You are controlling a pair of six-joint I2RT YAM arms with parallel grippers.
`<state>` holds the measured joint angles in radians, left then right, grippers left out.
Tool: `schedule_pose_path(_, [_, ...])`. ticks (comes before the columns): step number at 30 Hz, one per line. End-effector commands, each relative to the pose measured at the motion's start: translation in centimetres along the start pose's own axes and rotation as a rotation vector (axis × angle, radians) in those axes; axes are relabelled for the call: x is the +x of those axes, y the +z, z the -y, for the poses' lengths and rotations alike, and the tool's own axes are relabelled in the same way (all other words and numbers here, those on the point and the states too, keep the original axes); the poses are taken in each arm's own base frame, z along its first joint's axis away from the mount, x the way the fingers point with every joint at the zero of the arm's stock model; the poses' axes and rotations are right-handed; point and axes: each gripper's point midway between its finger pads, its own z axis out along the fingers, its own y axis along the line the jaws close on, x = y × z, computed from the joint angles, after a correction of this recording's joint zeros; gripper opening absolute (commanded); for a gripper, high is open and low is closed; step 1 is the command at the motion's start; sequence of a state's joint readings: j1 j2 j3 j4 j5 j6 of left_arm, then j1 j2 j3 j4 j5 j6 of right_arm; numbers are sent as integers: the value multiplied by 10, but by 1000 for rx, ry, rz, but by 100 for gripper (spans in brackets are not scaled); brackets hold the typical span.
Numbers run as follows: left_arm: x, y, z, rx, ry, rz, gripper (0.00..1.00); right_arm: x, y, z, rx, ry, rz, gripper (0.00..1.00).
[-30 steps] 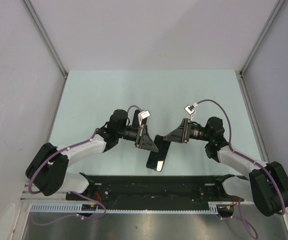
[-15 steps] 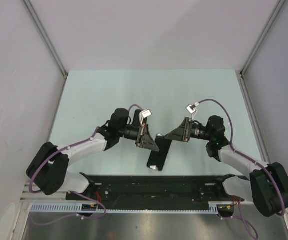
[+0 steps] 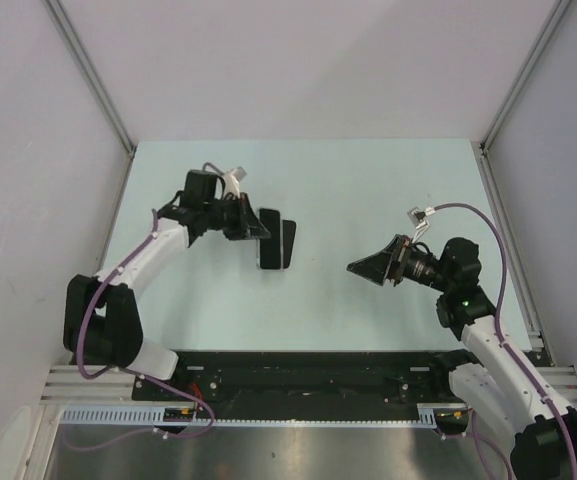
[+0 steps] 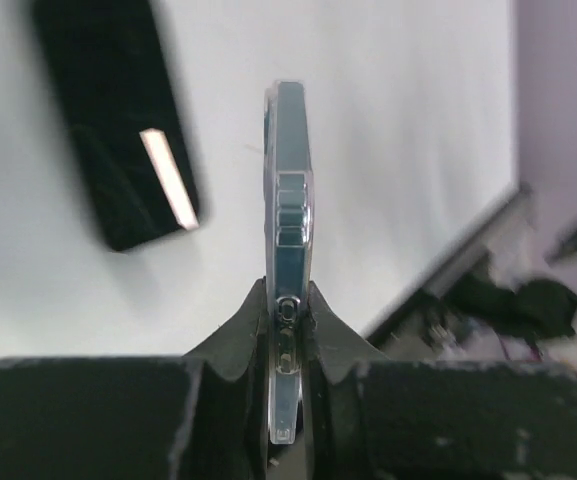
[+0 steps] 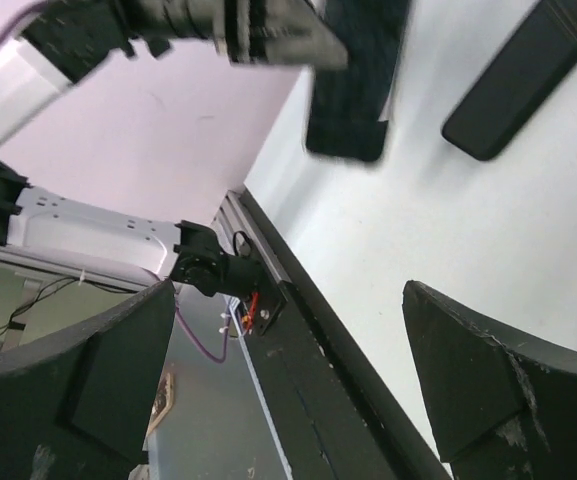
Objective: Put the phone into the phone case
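The phone case [image 3: 268, 250] overlaps the flat phone. It goes to the left in the top view next, then down to bare table, where my left gripper releases it.
My left gripper [image 3: 256, 226] [image 4: 288, 300] is shut on the phone case [image 3: 268, 250] [image 4: 290, 150], a clear-edged shell seen edge-on in the left wrist view, with a dark slab filling it that looks like the phone. The right wrist view shows that held slab [image 5: 353, 90] as black, under the left fingers. Right beside it, a second black phone [image 3: 288, 243] [image 4: 113, 130] [image 5: 523, 75] lies flat on the table. My right gripper [image 3: 360, 268] [image 5: 286, 300] stands wide open and empty, well to the right of both slabs.
The pale green table [image 3: 368, 190] is walled at the back and on both sides. A black rail [image 3: 318, 365] [image 5: 318, 360] runs along the near edge between the arm bases.
Both grippers were together at the near middle on the slab. The left arm has carried it up and left, beside the other phone. The right gripper has opened and pulled back right.
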<state>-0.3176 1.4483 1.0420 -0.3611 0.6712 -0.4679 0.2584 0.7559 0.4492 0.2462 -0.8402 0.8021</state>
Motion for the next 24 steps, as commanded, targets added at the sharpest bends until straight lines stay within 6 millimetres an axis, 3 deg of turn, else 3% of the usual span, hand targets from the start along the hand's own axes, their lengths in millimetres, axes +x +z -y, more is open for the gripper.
schedule_pose_path(1, [-67, -46, -78, -339, -29, 175, 0, 3, -1, 12, 57, 9, -21, 100])
schedule_pose_path(3, [-72, -43, -97, -313, -65, 131, 0, 2, -2, 16, 66, 13, -20, 100])
schedule_pose_path(4, [-92, -53, -101, -322, -55, 156, 0, 2, -2, 18, 75, 19, -19, 100])
schedule_pose_path(5, [-89, -44, -118, -342, -78, 108, 0, 4, -3, 21, 88, 32, -25, 100])
schedule_pose_path(7, [-96, -43, -128, -362, -41, 72, 0, 4, -4, 21, 88, 34, -27, 100])
schedule_pose_path(12, [-82, -10, -155, -296, -72, -71, 0, 1, -6, 20, 81, 36, -21, 100])
schedule_pose_path(14, [-80, 0, -151, -224, -88, -88, 0, 0, -7, 22, 89, 32, -12, 100])
schedule_pose_path(18, [-72, 16, -166, -204, -117, -153, 2, -2, -8, 19, 88, 19, -2, 100])
schedule_pose_path(21, [-64, 23, -184, -237, -159, -205, 14, -2, -9, 20, 96, 12, 4, 100])
schedule_pose_path(22, [-64, 26, -189, -250, -165, -211, 23, -3, -9, 22, 104, 9, 9, 100])
schedule_pose_path(24, [-63, 26, -199, -295, -182, -213, 29, -2, -10, 24, 112, 18, 4, 100])
